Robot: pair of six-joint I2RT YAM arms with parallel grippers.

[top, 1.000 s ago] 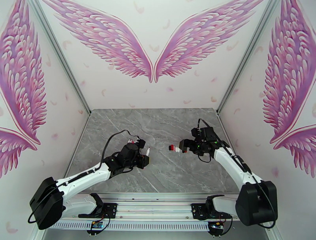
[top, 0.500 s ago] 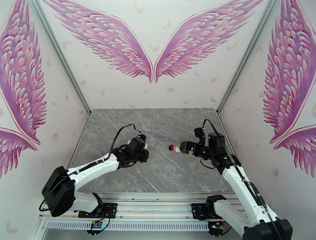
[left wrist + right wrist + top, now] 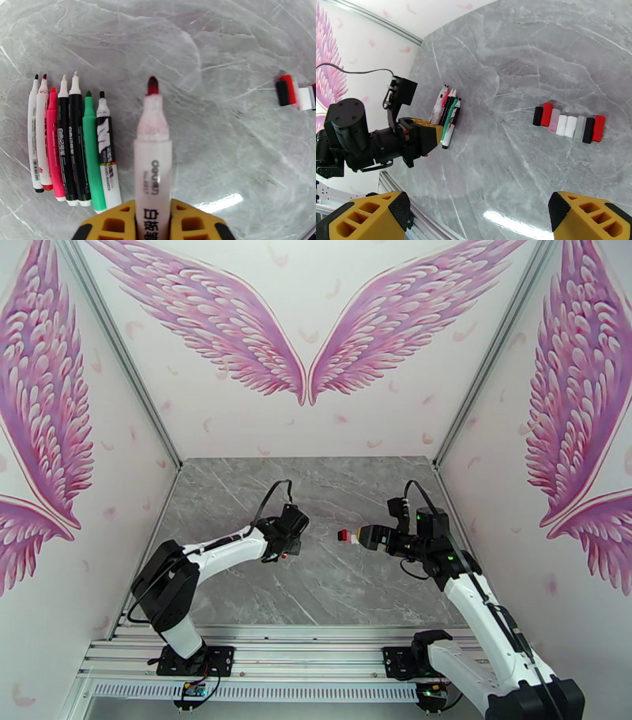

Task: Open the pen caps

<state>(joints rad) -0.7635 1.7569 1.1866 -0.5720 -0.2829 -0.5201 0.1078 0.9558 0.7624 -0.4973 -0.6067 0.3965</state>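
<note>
Next, the left gripper moves down toward the bare marble beside the row of uncapped pens and releases the white pen (image 3: 153, 158), since that spot lies below the gripper.
My left gripper (image 3: 153, 215) is shut on a white pen (image 3: 153, 158) whose red tip is bare and points away over the table. To its left lies a row of several uncapped pens (image 3: 71, 142). The pen caps (image 3: 568, 124) lie side by side in a row of red, black, white and pale ones, also seen as the caps (image 3: 296, 92) at the right edge of the left wrist view. My right gripper (image 3: 478, 209) hangs open above the table, near the caps (image 3: 345, 536), holding nothing. The left gripper (image 3: 288, 544) is over the bare marble beside the uncapped pens.
The grey marble table (image 3: 332, 587) has aluminium rails along its sides and pink wing-painted walls around it. The left arm (image 3: 363, 138) reaches in from the left beside the pen row (image 3: 446, 110).
The left arm has moved its elbow to the right, bringing the pen toward the pen row. The right arm has shifted its elbow back while its gripper stays by the caps.
</note>
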